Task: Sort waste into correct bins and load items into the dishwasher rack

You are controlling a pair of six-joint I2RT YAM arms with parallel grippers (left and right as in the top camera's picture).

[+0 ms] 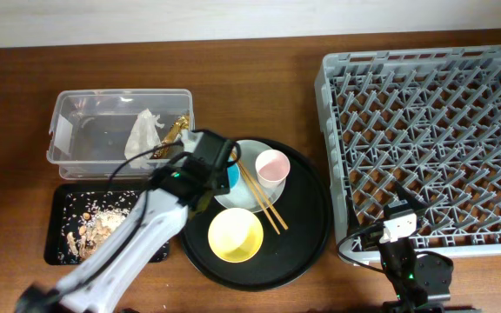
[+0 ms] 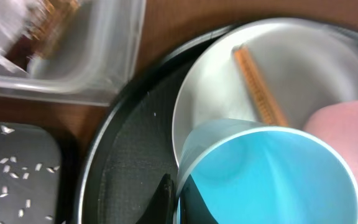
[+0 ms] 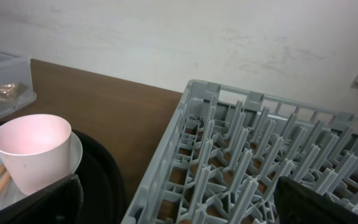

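Next, the right gripper rises and shifts to the left in the overhead view, onto the small blue cup's free body point(image 1: 233, 176), since my left gripper occupies the cup's rim.
My left gripper point(image 1: 219, 171) point(image 2: 178, 194) is shut on the rim of the small blue cup point(image 1: 233, 177) point(image 2: 272, 171), one finger outside and one inside. The cup is held up above the pale plate point(image 1: 243, 202) point(image 2: 216, 93) beside the pink cup point(image 1: 270, 165) point(image 3: 33, 146) and the chopsticks point(image 1: 263, 200) point(image 2: 260, 93). The yellow bowl point(image 1: 235, 235) sits in front of the plate. The tissue point(image 1: 144, 132) and the gold wrapper point(image 1: 176, 129) lie in the clear box point(image 1: 94, 130). Food scraps point(image 1: 98, 226) lie in the shallow black tray point(image 1: 63, 204). My right gripper point(image 1: 398, 228) point(image 3: 179, 205) is open and empty at the front left corner of the grey rack point(image 1: 424, 139) point(image 3: 241, 155).
The plate, pink cup and bowl rest on a large round black tray point(image 1: 307, 217) between the bins and the rack. The rack holds nothing. The clear box's near wall point(image 2: 86, 68) stands close to the left of the blue cup.
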